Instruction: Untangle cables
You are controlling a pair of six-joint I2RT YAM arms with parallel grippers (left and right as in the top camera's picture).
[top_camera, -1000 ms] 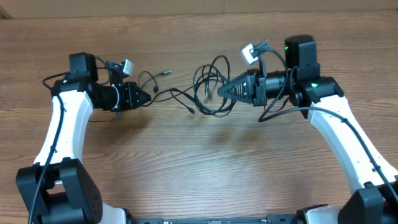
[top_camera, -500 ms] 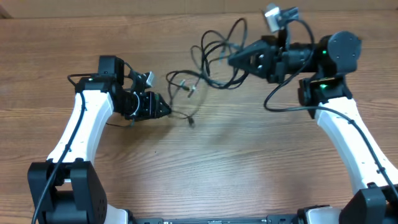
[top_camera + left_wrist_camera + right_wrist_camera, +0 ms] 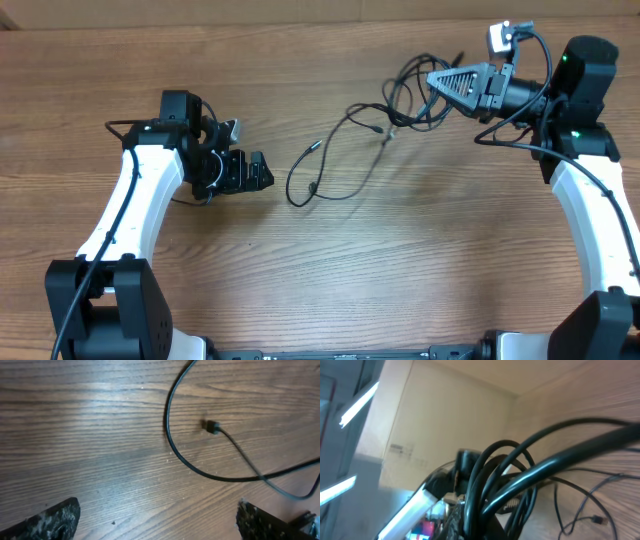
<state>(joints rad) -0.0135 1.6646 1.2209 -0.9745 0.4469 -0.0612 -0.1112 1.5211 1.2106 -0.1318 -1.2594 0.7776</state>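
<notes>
The coiled bunch of cables hangs raised. It goes back down toward my left gripper, onto the wood, next, as my right gripper tips down and lowers it.
The cables point(image 3: 330, 190) are thin black cords. One strand lies in a loop on the wood right of my left gripper point(image 3: 263, 171), which is open, holds nothing and stays clear of the cord. The left wrist view shows that loop point(image 3: 172, 455) and a small plug point(image 3: 212, 426) ahead of my spread fingertips point(image 3: 50, 520). At the far right, raised off the table, my right gripper point(image 3: 436, 80) is shut on a bunch of coiled cables point(image 3: 408, 88). From it a strand trails down to the loop. Close to the right wrist camera, thick-looking cords point(image 3: 545, 467) cross my right gripper point(image 3: 485, 520).
The wooden table point(image 3: 330, 290) stretches in front of both arms. A thicker black cord point(image 3: 510, 140) hangs from my right arm. More thin strands with a plug point(image 3: 595, 520) lie on the wood below the lifted bunch.
My left gripper has opened and let go of its strand, which now lies on the table. My right gripper has swung up and to the right, dragging the bunch away.
</notes>
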